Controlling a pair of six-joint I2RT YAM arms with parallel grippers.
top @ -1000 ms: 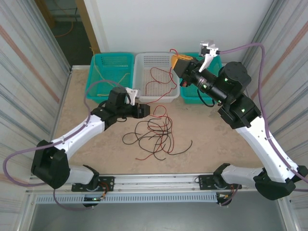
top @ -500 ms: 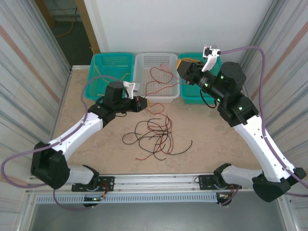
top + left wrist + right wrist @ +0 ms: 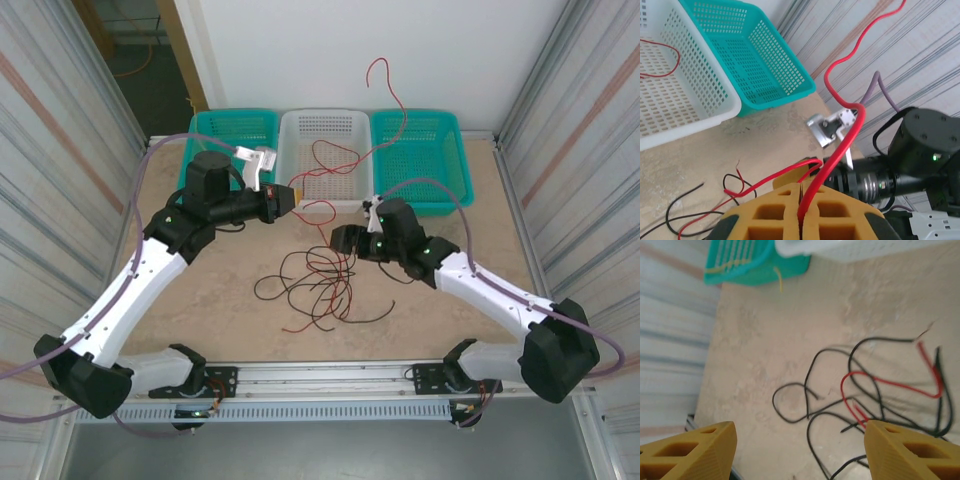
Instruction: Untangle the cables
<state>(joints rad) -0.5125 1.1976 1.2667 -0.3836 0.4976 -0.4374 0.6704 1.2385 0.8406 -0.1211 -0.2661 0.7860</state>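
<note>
Next, the left gripper moves outward and down over the white basket and releases the long red cable, because another red cable already lies there.
My left gripper (image 3: 288,203) (image 3: 801,187) is shut on a red cable (image 3: 840,150). That cable (image 3: 397,110) rises from the fingers, arcs over the white basket and curls high in the air. A loose tangle of black and red cables (image 3: 322,280) (image 3: 858,373) lies mid-table. My right gripper (image 3: 338,240) (image 3: 800,432) hovers low at the tangle's right edge. It is wide open with nothing between its yellow fingers. Another red cable (image 3: 660,55) lies in the white basket (image 3: 345,125).
Three baskets line the far edge: a teal one (image 3: 235,130) at left with a yellow wire (image 3: 740,265) in it, the white one in the middle, and a teal one (image 3: 425,150) at right. Striped walls close both sides. The right arm's body (image 3: 925,145) sits close to my left gripper.
The right arm dropped from over the right teal basket to just above the tangle. The left gripper rose with the red cable, whose free end now whips up in the air.
</note>
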